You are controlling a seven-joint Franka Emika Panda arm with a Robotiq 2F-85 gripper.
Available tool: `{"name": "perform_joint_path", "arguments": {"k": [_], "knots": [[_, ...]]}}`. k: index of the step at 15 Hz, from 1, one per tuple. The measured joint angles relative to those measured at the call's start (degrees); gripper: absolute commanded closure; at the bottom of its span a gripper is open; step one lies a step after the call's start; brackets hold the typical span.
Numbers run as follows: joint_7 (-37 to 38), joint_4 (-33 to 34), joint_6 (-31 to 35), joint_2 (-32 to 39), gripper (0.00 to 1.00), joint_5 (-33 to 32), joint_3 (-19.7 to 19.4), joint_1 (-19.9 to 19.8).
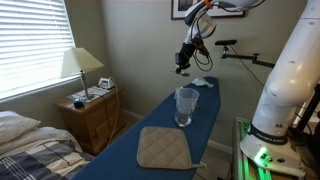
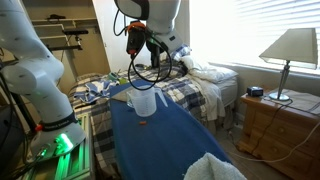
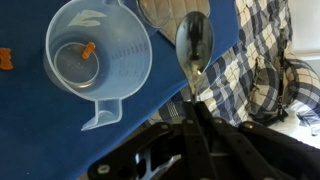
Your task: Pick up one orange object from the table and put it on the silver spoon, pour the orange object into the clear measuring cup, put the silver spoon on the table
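Note:
The spoon moves away from the cup (image 1: 186, 106) toward the white cloth next, then goes down for my gripper to release on the open blue tabletop, because the bowl is empty.
In the wrist view my gripper (image 3: 194, 108) is shut on the handle of the silver spoon (image 3: 195, 42). The spoon's shiny bowl holds nothing and hangs over the edge of the dark blue table (image 3: 30, 130), just right of the clear measuring cup (image 3: 98, 60). One orange object (image 3: 88, 50) lies in the bottom of the cup. Another orange object (image 3: 5, 60) rests on the table at the left edge. In exterior view 1 the gripper (image 1: 184, 63) (image 2: 134, 46) hovers above and behind the cup (image 1: 186, 106) (image 2: 143, 103).
A beige quilted pad (image 1: 163, 148) lies on the table's near end, and a white cloth (image 2: 215, 168) shows on the table. A round silvery item (image 3: 160, 12) sits near the spoon bowl. A wooden nightstand (image 1: 90, 115) with a lamp (image 1: 80, 65) and a plaid-covered bed (image 2: 200, 90) flank the table.

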Motion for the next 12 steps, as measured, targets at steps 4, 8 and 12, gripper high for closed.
{"name": "perform_joint_path", "arguments": {"k": [4,8,12], "knots": [[2.48,0.72,0.32,0.26,0.97,-0.16,0.28,-0.19],[10.16,1.68,6.12,-0.12,0.96,-3.18,2.06,-0.19],[20.30,2.12,14.73,-0.16,0.96,-10.27,3.40,-0.22]]}}
